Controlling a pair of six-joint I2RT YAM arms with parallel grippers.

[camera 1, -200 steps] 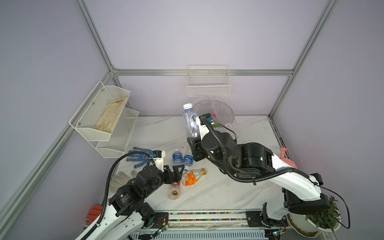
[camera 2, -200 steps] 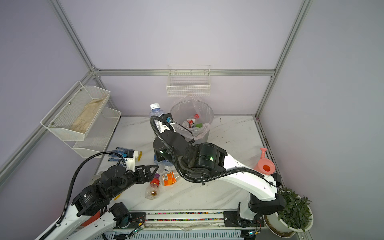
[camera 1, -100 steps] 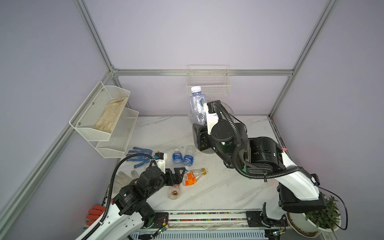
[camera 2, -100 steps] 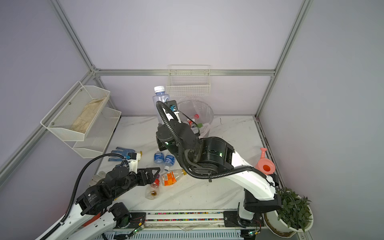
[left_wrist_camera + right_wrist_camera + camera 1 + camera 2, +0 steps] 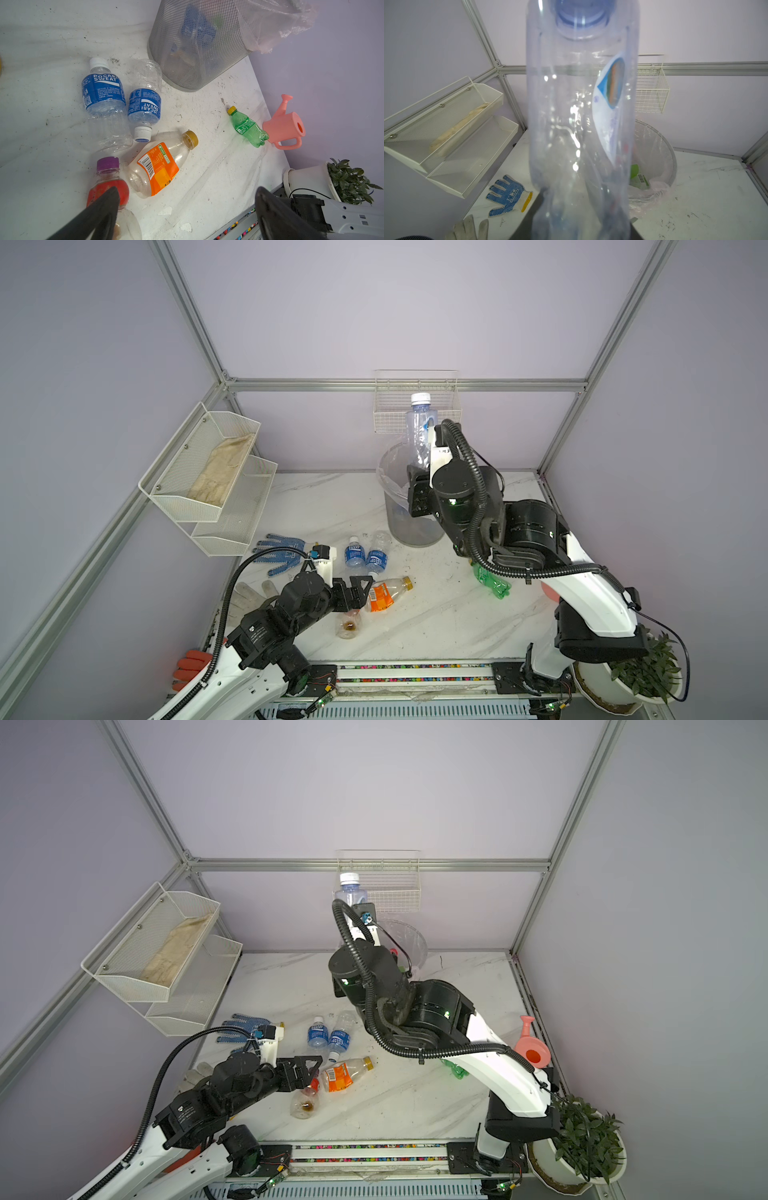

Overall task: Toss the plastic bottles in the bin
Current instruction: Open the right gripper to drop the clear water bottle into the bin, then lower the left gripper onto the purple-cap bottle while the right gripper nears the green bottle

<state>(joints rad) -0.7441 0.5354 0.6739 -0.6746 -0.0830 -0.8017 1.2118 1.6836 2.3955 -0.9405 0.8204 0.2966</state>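
My right gripper will move outward past the bin's near rim, over the bin's opening (image 5: 396, 467) (image 5: 655, 154), to release the clear bottle, since my fingers are only above that rim.
My right gripper (image 5: 581, 218) is shut on the base of a large clear bottle (image 5: 419, 427) with a white cap, held upright above the near rim of the grey mesh bin (image 5: 415, 526). In both top views several plastic bottles lie on the table: two blue-labelled ones (image 5: 102, 91) (image 5: 145, 104), an orange-labelled one (image 5: 158, 164), a red one (image 5: 108, 187) and a green one (image 5: 247, 126). My left gripper (image 5: 359, 587) hangs open low over the table beside the red and orange bottles, with nothing between its fingers (image 5: 104, 207).
A pink watering can (image 5: 284, 126) and a potted plant (image 5: 349, 180) stand at the table's right edge. A blue-dotted glove (image 5: 506, 193) and pale gloves lie at the left. White wire baskets (image 5: 208, 472) hang on the left and back walls.
The right arm has raised the large bottle and carried it back toward the bin. The left arm has drawn back slightly, still open.
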